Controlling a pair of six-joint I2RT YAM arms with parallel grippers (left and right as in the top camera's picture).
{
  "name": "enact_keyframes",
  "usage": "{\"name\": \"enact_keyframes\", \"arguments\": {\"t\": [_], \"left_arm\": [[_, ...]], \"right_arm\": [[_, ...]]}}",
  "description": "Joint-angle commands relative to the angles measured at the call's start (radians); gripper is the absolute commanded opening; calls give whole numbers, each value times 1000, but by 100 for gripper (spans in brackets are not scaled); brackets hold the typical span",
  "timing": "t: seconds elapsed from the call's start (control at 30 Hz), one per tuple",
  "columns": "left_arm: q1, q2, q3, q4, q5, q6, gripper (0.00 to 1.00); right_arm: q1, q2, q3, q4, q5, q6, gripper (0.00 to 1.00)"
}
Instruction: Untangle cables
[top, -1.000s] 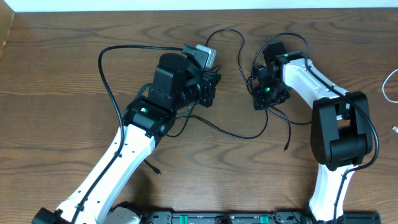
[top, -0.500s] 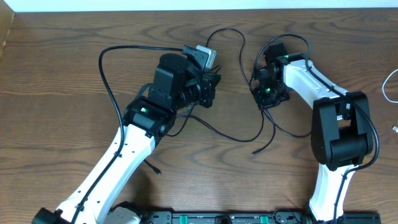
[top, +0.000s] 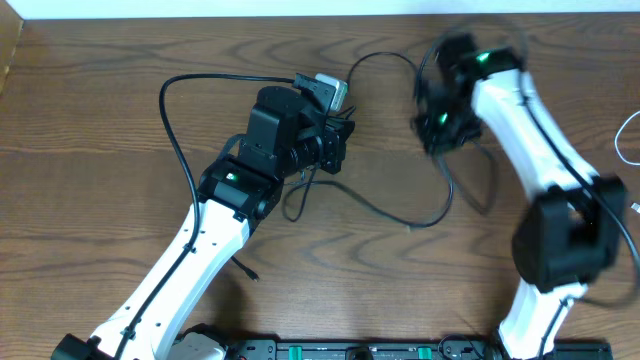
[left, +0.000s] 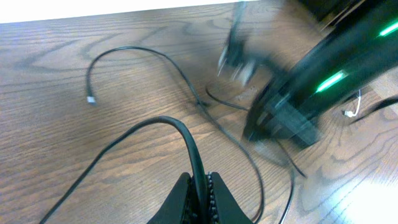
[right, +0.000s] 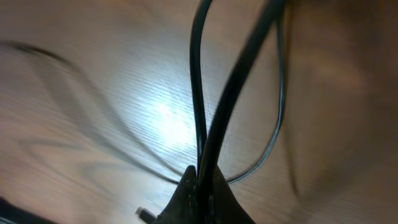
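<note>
My right gripper is holding pieces of black cable that still cross the looped black cable. It needs to sweep toward the white cable (top: 624, 140), then come back low beside my left gripper and let go.
Thin black cables (top: 395, 212) lie looped on the wooden table between my two arms. My left gripper (top: 340, 140) is shut on a black cable (left: 186, 140) that arches up from its jaws (left: 200, 186) in the left wrist view. My right gripper (top: 440, 125) is blurred with motion and is shut on black cable strands (right: 208, 93) that run up from its jaws (right: 200, 180). A small plug end (right: 144, 214) shows below them. Another plug end (left: 91, 99) lies on the table in the left wrist view. A white cable (top: 624, 140) lies at the far right edge.
A thick black wire (top: 185, 110) loops from the left arm across the table's left side. A grey-white camera block (top: 325, 90) sits on the left wrist. A loose cable end (top: 245, 270) lies by the left arm. The table's far edge (top: 200, 17) runs along the top.
My right arm has swung up and to the right, lifting its black cable; the strand's loose end slid left across the table. The left arm has not moved.
</note>
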Motion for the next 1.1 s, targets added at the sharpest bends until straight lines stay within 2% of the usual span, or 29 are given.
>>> {"name": "enact_keyframes", "arguments": {"t": [0.0,0.27,0.47,0.6,0.67,0.83,0.93,1.07], "left_arm": [[3,-14,6,0,9,-1,8],[3,-14,6,0,9,-1,7],[3,-14,6,0,9,-1,8],[3,-14,6,-2,9,-1,7],[3,-14,6,0,9,-1,7],[3,-14,6,2,-25,-1,8],[3,-14,6,7,-25,-1,7],[3,-14,6,3,-25,-1,7]], "right_arm": [[-5,-150,167,-29,16,11,1],[-116,-276,380,-39,195,57,1],[-320,-295,389,-50,252,85,1],[-489,-293,389,-42,326,193,1],[-564,-293,389,-47,284,221,1],[-715,-293,387,-92,19,219,1],[-726,-293,386,-99,-113,169,1],[-671,-287,381,-118,-188,118,1]]}}
